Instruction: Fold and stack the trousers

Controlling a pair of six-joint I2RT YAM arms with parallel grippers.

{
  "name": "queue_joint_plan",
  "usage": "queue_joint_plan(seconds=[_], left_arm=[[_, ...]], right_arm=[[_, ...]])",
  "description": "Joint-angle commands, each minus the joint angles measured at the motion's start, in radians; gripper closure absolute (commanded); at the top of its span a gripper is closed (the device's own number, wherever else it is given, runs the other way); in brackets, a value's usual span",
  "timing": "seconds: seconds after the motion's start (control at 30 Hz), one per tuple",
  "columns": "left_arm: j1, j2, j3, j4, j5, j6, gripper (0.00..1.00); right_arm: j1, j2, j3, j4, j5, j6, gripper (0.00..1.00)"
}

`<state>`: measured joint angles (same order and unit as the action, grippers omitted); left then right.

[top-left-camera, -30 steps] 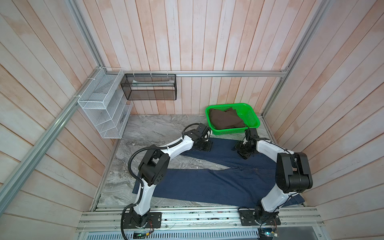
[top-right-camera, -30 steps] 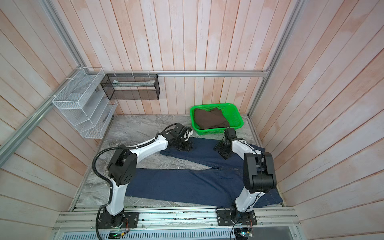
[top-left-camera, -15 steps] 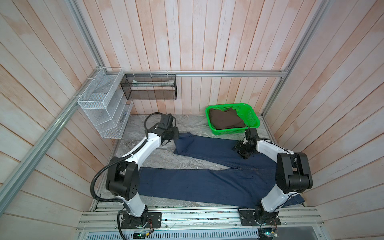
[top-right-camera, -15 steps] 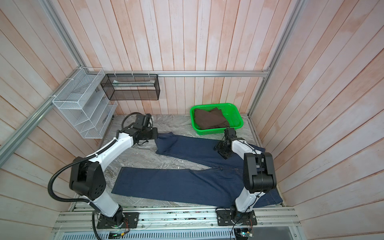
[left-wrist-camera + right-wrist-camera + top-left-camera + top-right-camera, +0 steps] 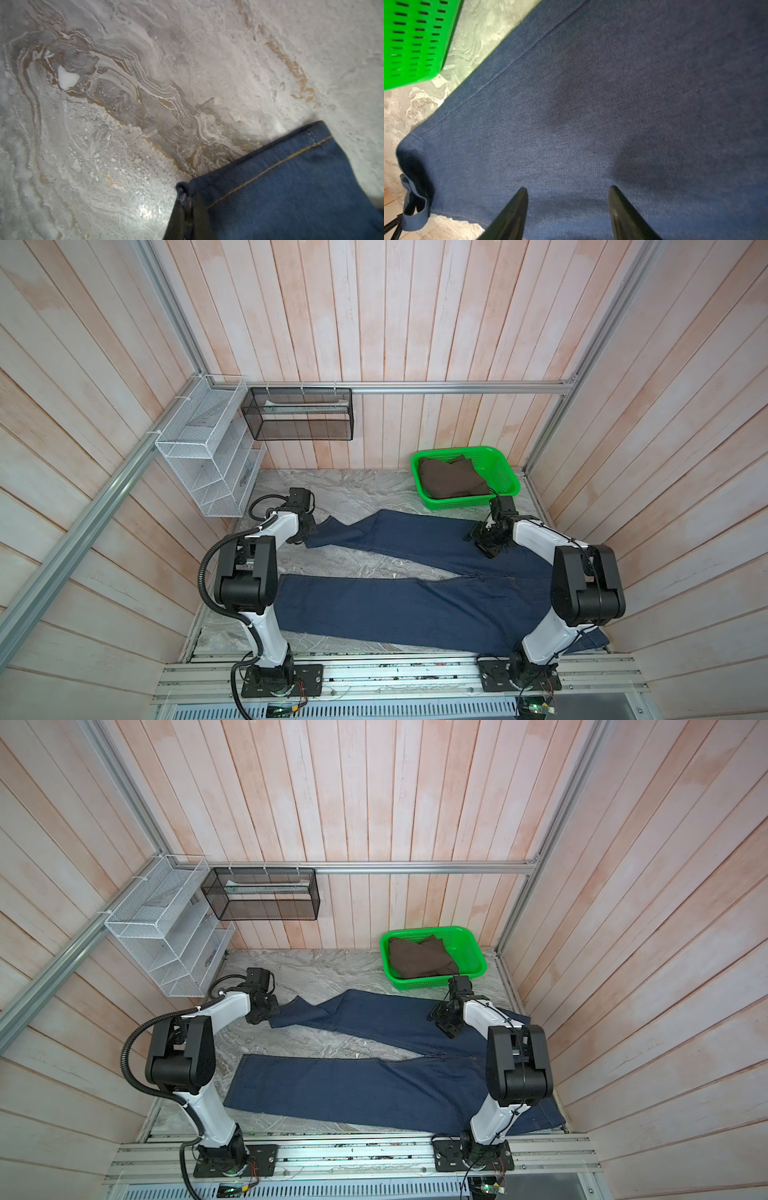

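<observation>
Next, my left gripper draws the hem corner toward the white wire rack and releases it, straightening the kinked far leg, since bare marble lies beside my gripper there.
The trousers are dark navy jeans spread flat on the marble table, legs splayed apart towards the left and waist at the right, seen in both top views. My left gripper is shut on the hem corner of the far leg. The left wrist view shows that hem with orange stitching pinched in the gripper. My right gripper stands open over the thigh of the far leg. In the right wrist view its gripper has only flat denim between the spread fingers.
A green basket holding a folded dark brown cloth stands at the back right, close to my right gripper. A white wire rack and a black mesh shelf hang on the walls. Wooden walls enclose the table.
My left gripper has dragged the far leg's hem from the table's middle out to the left, stretching that leg straight. The right arm has stayed in place.
</observation>
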<state>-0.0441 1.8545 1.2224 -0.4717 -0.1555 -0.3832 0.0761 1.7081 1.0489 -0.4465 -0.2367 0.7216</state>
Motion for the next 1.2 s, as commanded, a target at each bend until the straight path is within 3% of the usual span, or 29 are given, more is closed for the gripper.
queue_joint_plan(seconds=[0.0,0.13,0.33,0.5,0.67,0.73,0.93,1.07,1.17], left_arm=[[-0.002,-0.051,0.023,0.094,0.135,-0.005,1.0],[-0.013,-0.107,0.035,0.162,0.224,0.001,1.0],[0.11,-0.075,0.088,0.098,0.151,-0.17,1.0],[0.219,-0.05,0.009,0.085,0.091,-0.338,1.0],[0.24,0.047,0.034,0.045,0.156,-0.343,0.99],[0.24,0.069,0.037,0.038,0.184,-0.331,0.94],[0.24,0.0,0.008,0.03,0.182,-0.304,0.66],[0.218,-0.112,0.006,0.017,0.174,-0.26,0.58],[0.151,-0.185,0.015,0.001,0.177,-0.204,0.55]], right_arm=[[0.002,-0.005,0.026,-0.028,0.001,-0.014,0.37],[0.001,0.003,0.033,-0.027,-0.001,-0.011,0.38],[0.003,0.008,0.042,-0.032,-0.001,-0.013,0.38],[0.003,0.011,0.041,-0.029,-0.004,-0.013,0.38],[0.003,0.02,0.042,-0.029,-0.008,-0.014,0.38],[0.003,0.02,0.042,-0.027,-0.009,-0.014,0.38],[0.003,0.018,0.036,-0.027,-0.001,-0.019,0.37],[0.002,0.025,0.04,-0.035,0.01,-0.021,0.36],[0.003,0.031,0.052,-0.051,0.033,-0.025,0.34]])
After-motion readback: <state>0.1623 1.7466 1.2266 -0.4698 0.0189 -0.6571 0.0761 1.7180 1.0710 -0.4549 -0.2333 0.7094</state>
